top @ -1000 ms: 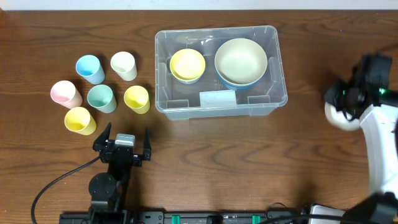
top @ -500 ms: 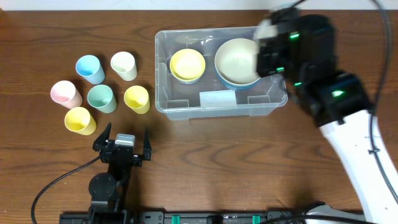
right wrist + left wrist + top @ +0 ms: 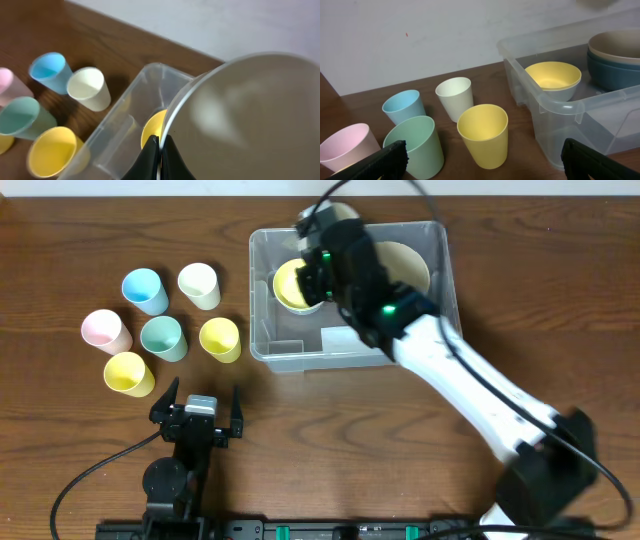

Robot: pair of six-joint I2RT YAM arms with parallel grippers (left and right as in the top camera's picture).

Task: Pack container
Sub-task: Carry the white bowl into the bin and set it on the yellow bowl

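The open top of the yellow bowl (image 3: pixel 293 284) (image 3: pixel 155 127) is still empty. I should move my right gripper slightly toward the cups and lower the white bowl onto it.
The clear plastic container (image 3: pixel 443 330) stands at the back middle of the table. It holds a yellow bowl (image 3: pixel 288 286) on the left and a beige bowl (image 3: pixel 416 264) stacked on a blue bowl on the right. My right gripper (image 3: pixel 318 242) hangs over the container's left half. In the right wrist view it (image 3: pixel 161 150) is shut on the rim of a white bowl (image 3: pixel 250 115), held on edge above the yellow bowl (image 3: pixel 152 131). My left gripper (image 3: pixel 197 412) is open and empty, low near the front left, facing the cups.
Several cups stand left of the container: blue (image 3: pixel 143 288), cream (image 3: pixel 198 283), pink (image 3: pixel 103 330), green (image 3: pixel 162 337) and two yellow (image 3: pixel 220 338) (image 3: pixel 127 372). The right arm stretches from the front right corner across the container's right half.
The right arm has swung from the table's right edge leftward over the container, carrying the white bowl. The left arm and the cups have not moved.
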